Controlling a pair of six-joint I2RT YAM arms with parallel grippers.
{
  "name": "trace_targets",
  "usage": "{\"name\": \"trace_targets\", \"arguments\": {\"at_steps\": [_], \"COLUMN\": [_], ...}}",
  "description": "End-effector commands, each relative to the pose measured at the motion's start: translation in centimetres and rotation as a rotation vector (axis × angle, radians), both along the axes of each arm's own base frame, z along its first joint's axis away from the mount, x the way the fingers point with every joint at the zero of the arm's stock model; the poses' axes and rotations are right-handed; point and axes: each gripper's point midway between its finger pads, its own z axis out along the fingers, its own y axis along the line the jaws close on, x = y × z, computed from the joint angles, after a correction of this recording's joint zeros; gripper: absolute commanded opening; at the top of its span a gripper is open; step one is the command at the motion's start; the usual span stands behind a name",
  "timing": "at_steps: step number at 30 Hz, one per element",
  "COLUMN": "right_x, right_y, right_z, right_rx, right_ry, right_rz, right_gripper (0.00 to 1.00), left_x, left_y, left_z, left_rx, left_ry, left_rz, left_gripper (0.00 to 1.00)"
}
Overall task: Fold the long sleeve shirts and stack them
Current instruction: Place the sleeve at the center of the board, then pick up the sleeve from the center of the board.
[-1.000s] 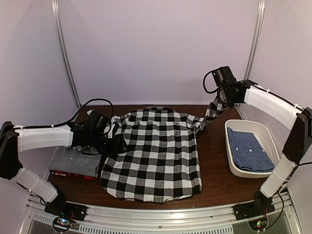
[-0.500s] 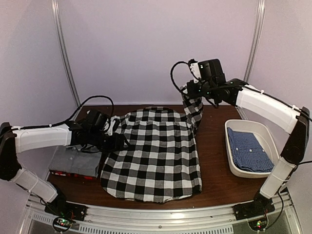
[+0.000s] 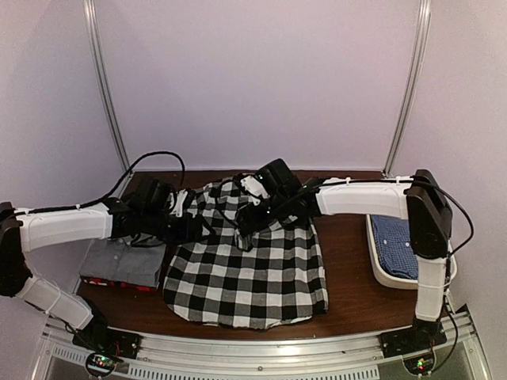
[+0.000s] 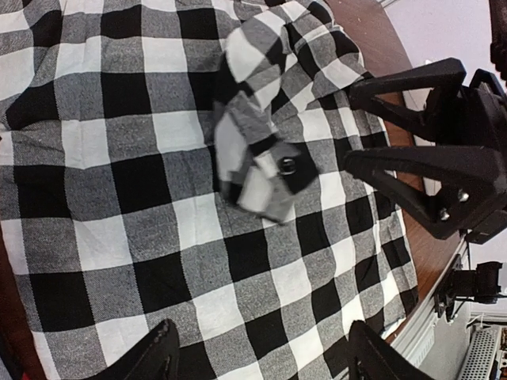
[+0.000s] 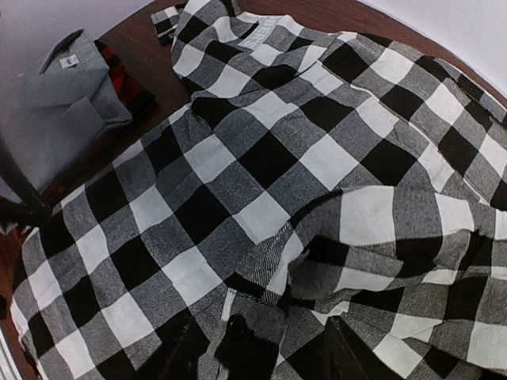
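Note:
The buttoned cuff (image 3: 244,241) (image 4: 261,170) lies below the left gripper and to its right in the top view, so the left gripper should next move across the check shirt and down onto it.
The large black-and-white check shirt (image 3: 253,269) lies spread flat mid-table. Its right sleeve is folded across the body, and the buttoned cuff (image 4: 261,170) looks blurred just beside my right gripper's (image 3: 250,214) parted fingers, free of them. In the right wrist view that cuff (image 5: 245,332) sits loose between the open jaws of the right gripper (image 5: 265,352). My left gripper (image 4: 265,360) hovers wide open over the shirt's left part, holding nothing. A folded grey shirt (image 3: 123,260) rests on a red-black one (image 3: 111,283) at the left. A blue shirt (image 3: 394,237) lies in the tub.
The white oval tub (image 3: 380,273) stands at the right edge, partly behind my right arm's upright link (image 3: 428,237). Bare brown table (image 3: 348,261) shows between the check shirt and the tub. The folded pile sits close to the left arm.
My right arm swung left and down from the far right, carrying the sleeve over the shirt's body, then its jaws opened and let the cuff go. The left arm hardly moved.

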Motion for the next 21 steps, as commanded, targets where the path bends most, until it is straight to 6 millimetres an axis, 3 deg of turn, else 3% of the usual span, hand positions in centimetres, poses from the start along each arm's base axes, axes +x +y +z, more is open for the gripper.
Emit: {"name": "trace_targets", "arguments": {"at_steps": [1, 4, 10, 21], "right_x": [0.0, -0.1, -0.1, -1.4], "right_y": [0.4, -0.5, -3.4, -12.7], "right_z": [6.5, 7.6, 8.3, 7.2], "right_rx": [0.159, 0.177, 0.196, 0.26], "right_ry": [-0.071, -0.082, -0.084, -0.098], "right_rz": [-0.011, -0.047, -0.158, -0.408], "right_gripper": [0.67, 0.78, 0.78, 0.78], "left_x": [0.2, 0.4, 1.4, 3.3], "left_y": [-1.2, -1.9, -3.4, -9.4], "left_z": [0.9, 0.5, -0.6, -3.1], "left_rx": [-0.053, -0.058, -0.022, 0.255], "left_ry": [-0.054, -0.052, -0.05, -0.111], "left_rz": [-0.052, -0.073, -0.088, -0.076], "left_gripper": [0.75, 0.77, 0.77, 0.75]}}
